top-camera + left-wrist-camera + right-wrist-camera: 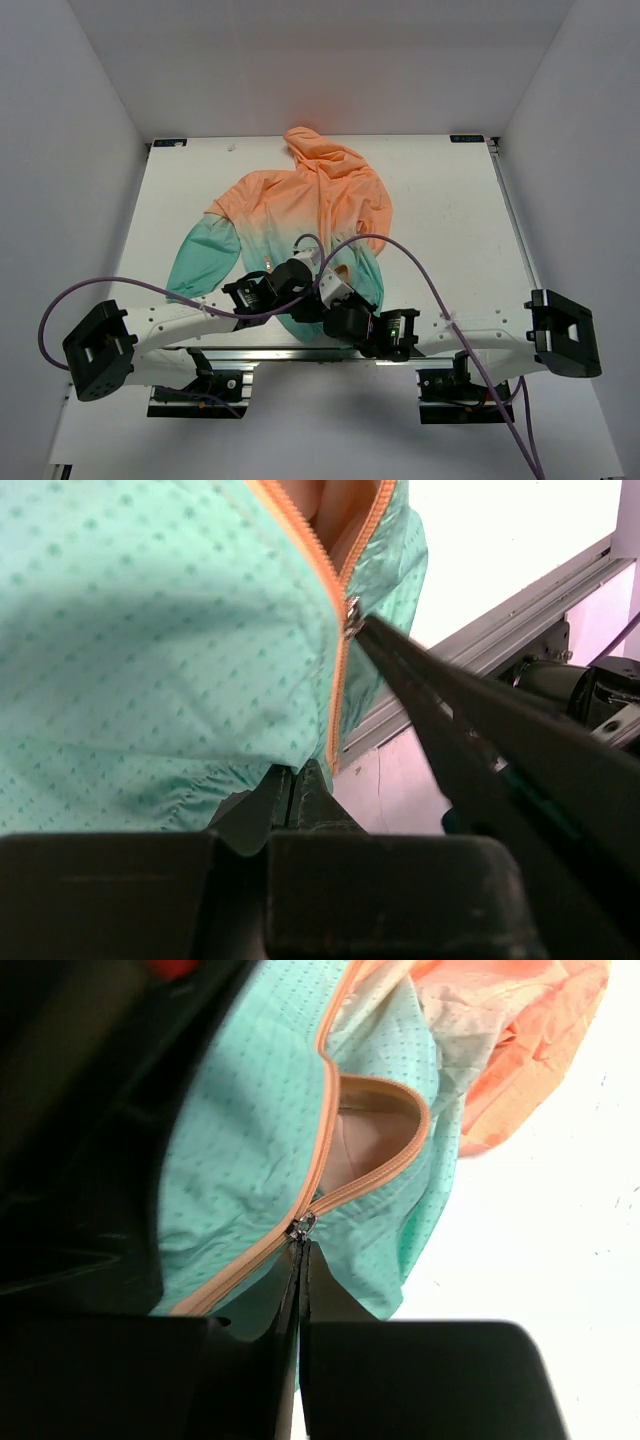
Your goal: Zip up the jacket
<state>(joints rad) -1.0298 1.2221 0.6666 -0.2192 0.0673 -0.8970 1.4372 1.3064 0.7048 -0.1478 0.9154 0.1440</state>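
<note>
The jacket's hem goes back over the metal bar (282,354) (374,726) next, drawn by my left gripper before it lets go, because the zipper sides above the zipper pull still spread open.
The jacket (310,215) lies flat on the table, its peach-orange hood at the far side and its teal hem toward the arms. My left gripper (292,772) is shut on the teal hem fabric (150,680) just beside the bottom of the orange zipper (336,670). My right gripper (303,1245) is shut on the small metal zipper pull (303,1226), a short way up from the hem. Below the pull the zipper (240,1265) is closed; above it the two sides spread open. In the top view both grippers (315,290) sit together over the hem.
The white table (450,220) is enclosed by white walls. Its near edge has a metal rail (480,640) right below the hem. Purple cables (400,250) arc over the arms. My right gripper's dark fingers (450,710) cross the left wrist view.
</note>
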